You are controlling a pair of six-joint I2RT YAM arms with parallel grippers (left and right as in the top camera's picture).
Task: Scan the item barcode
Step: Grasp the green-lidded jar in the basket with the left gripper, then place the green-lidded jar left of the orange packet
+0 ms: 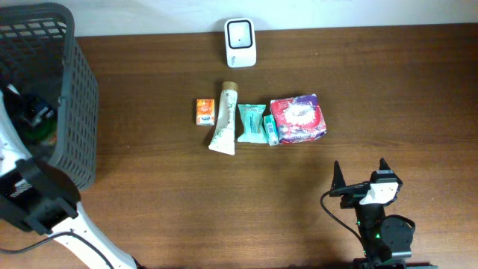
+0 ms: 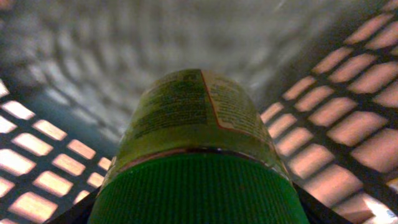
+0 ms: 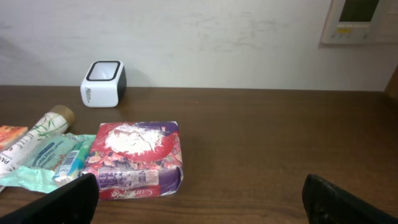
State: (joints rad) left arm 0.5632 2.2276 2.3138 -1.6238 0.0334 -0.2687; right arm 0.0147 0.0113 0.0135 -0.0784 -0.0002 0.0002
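Observation:
The tabletop is clear beside the orange packet's basket-facing edge. I will lift my left gripper out of the basket, then lower the bottle there and let it go.
A bottle with a yellow-green label and a ribbed green cap fills the left wrist view, lying inside the black mesh basket. My left gripper reaches into the basket, and its dark fingers flank the cap closely on both sides. Whether they press on it is unclear. The white scanner stands at the table's far edge. My right gripper rests open near the front edge, with nothing between its fingers.
A row of items lies mid-table: an orange packet, a pale tube, a teal pack, a small teal box and a red-purple pack. The basket occupies the left end.

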